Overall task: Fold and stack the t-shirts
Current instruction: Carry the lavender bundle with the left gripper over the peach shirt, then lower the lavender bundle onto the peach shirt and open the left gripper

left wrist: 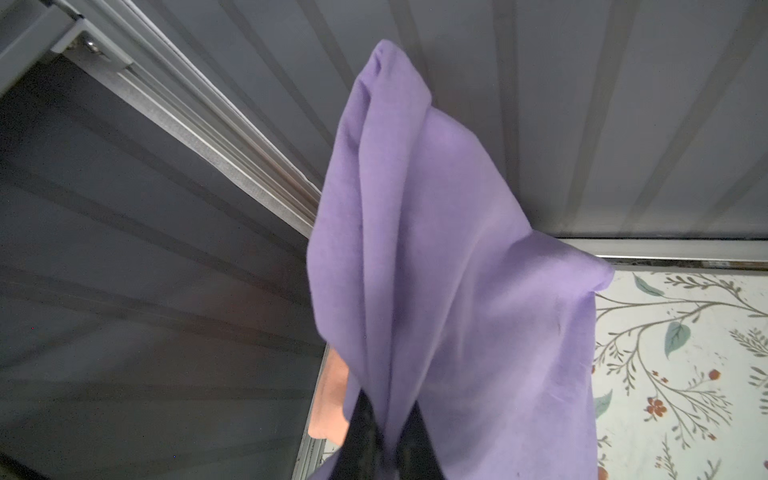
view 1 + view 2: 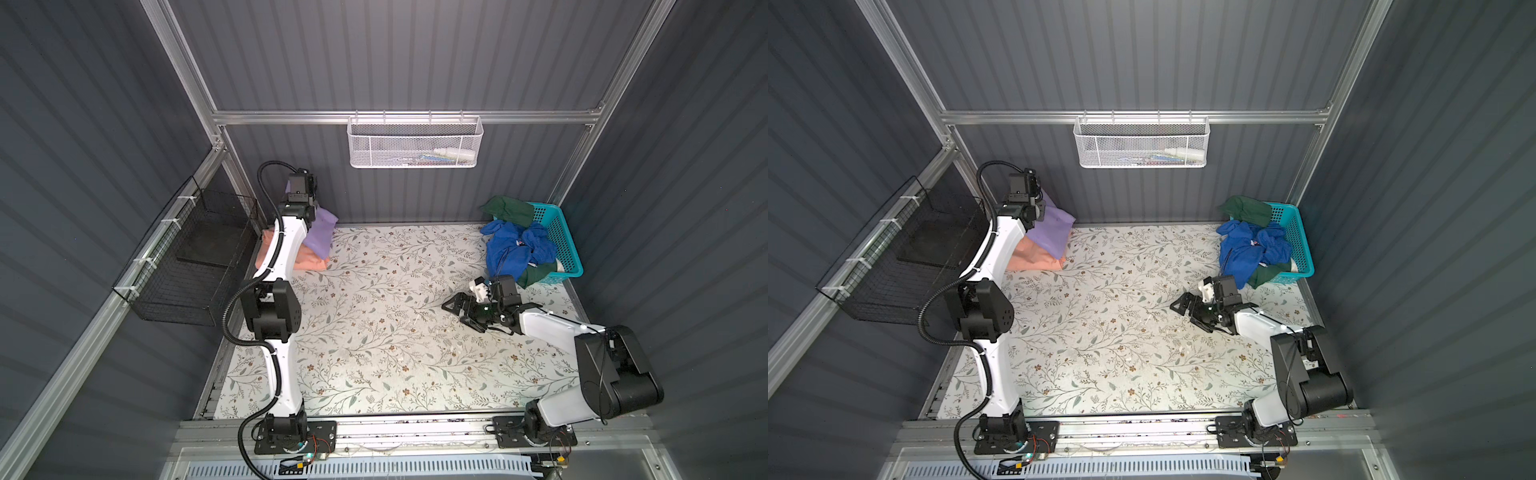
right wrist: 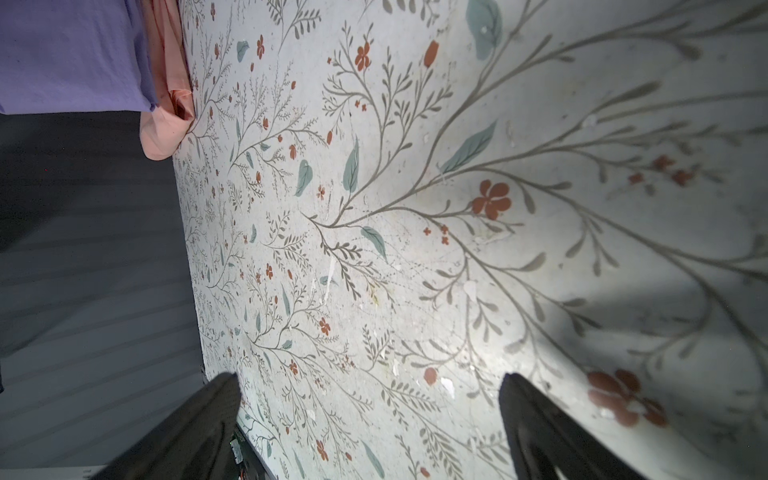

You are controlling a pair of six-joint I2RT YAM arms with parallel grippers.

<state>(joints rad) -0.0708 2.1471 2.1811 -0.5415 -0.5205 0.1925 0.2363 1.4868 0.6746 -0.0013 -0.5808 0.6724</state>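
Note:
The salmon t-shirt's end [image 2: 264,246] [image 1: 327,402] by the black wire basket is still bare below, so my left gripper will next lower the fold of the lavender t-shirt onto that end and release it.
My left gripper [image 1: 390,451] is shut on a bunched fold of the lavender t-shirt [image 1: 436,249] and holds it up in the back left corner, close to the wall. In both top views that shirt [image 2: 322,228] [image 2: 1054,230] drapes down from under the left wrist onto the folded salmon t-shirt [image 2: 309,259] [image 2: 1034,259], which lies flat on the table. A bit of salmon cloth [image 1: 332,395] shows behind the fingers. The lettering is hidden. My right gripper [image 2: 457,316] [image 3: 370,415] stands open and empty, low over the floral table [image 2: 374,332] at the right.
A turquoise basket [image 2: 559,241] at the back right holds a blue garment [image 2: 515,249] and a dark green one [image 2: 509,210], both spilling over its rim. A white mesh basket [image 2: 415,143] hangs on the back rail. A black wire basket [image 2: 187,257] is fixed to the left wall.

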